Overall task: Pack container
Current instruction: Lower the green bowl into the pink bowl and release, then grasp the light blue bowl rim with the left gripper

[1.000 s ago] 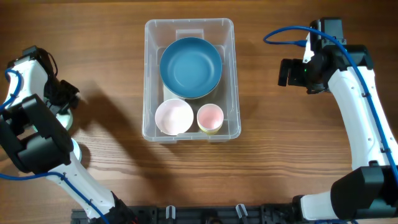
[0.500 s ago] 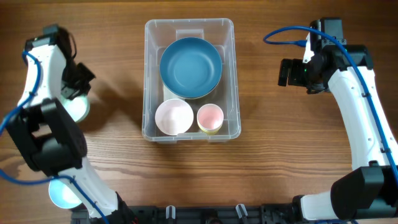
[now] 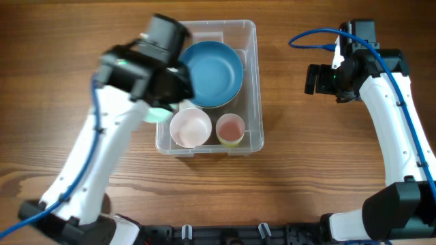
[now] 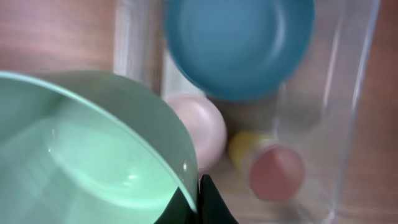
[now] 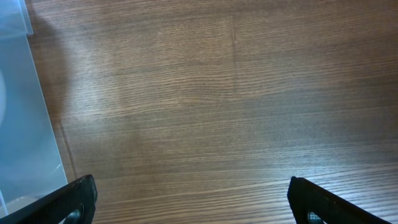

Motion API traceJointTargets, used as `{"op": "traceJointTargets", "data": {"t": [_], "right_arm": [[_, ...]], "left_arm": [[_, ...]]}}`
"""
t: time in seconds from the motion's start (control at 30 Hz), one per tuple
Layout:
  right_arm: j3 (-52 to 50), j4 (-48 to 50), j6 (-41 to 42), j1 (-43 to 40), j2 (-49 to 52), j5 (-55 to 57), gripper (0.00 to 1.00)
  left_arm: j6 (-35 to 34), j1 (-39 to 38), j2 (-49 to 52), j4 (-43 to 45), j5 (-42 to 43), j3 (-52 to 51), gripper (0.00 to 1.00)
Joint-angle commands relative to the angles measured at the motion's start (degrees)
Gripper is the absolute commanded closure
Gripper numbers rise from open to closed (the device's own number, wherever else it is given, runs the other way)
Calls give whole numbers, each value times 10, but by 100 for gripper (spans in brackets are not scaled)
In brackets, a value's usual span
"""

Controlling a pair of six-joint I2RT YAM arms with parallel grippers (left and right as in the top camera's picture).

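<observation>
My left gripper moves over the pale pink bowl [image 3: 191, 128] next, lowers the mint green bowl into it and releases its rim, since the pink bowl is open and empty.
The clear plastic container [image 3: 258, 102] stands in the middle of the table. It holds a big blue bowl [image 3: 216, 71], a pale pink bowl [image 3: 191, 128] and a pink cup in a yellow one [image 3: 230, 129]. My left gripper [image 4: 198, 200] is shut on the rim of a mint green bowl [image 4: 81, 149] and holds it over the container's left wall; a sliver of that bowl shows in the overhead view [image 3: 158, 113]. The left wrist view shows the blue bowl [image 4: 239, 43], pink bowl [image 4: 204, 127] and cup [image 4: 273, 173] below. My right gripper [image 5: 193, 202] is open and empty over bare table.
The right arm [image 3: 381, 88] hovers to the right of the container, well apart from it. The container's corner [image 5: 18, 93] shows at the left edge of the right wrist view. The left arm [image 3: 102, 156] crosses the table's left half.
My left arm has swung from the table's far left to over the container's left side, carrying the green bowl. The right arm has not moved.
</observation>
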Motion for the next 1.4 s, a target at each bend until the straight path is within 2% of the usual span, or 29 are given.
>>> {"op": "traceJointTargets", "data": {"t": [0.0, 0.17, 0.33, 0.37, 0.4, 0.43, 0.67, 0.83, 0.87, 0.9, 1.03, 1.13, 1.2, 1.37], "right_arm": [[7, 0, -1, -2, 6, -10, 0], [7, -1, -2, -2, 6, -10, 0], [7, -2, -1, -2, 6, -10, 1], [7, -3, -2, -2, 6, -9, 1], [7, -3, -2, -2, 6, -9, 1], [7, -2, -2, -2, 6, -10, 0], [7, -3, -1, -2, 6, -10, 0], [7, -3, -1, -2, 6, -10, 0], [7, -3, -1, -2, 6, -9, 0], [7, -3, -2, -2, 6, -9, 0], [7, -3, -2, -2, 6, -9, 1], [7, -3, -2, -2, 6, -9, 0], [7, -3, -1, -2, 6, -10, 0], [7, -3, -1, -2, 6, -14, 0]], "left_arm": [[-49, -51, 31, -2, 0, -25, 96], [-51, -83, 65, 26, 11, -68, 96], [-50, -83, 87, 28, 11, -74, 94], [-50, -83, 87, 29, 11, -74, 74], [-50, -83, 87, 30, 11, -74, 59], [-49, -83, 87, 31, 10, -74, 56], [-16, -53, 79, 47, 4, -63, 50], [12, 36, 39, 26, -16, -55, 48], [-3, 67, 24, 21, -16, -55, 41], [-43, 110, 5, 11, -16, -55, 40], [-245, 256, -48, -33, -22, -69, 36], [-368, 354, -101, -35, -68, -137, 20], [-403, 393, -121, -31, -85, -185, 0], [-407, 492, -127, 24, -100, -320, 0]]}}
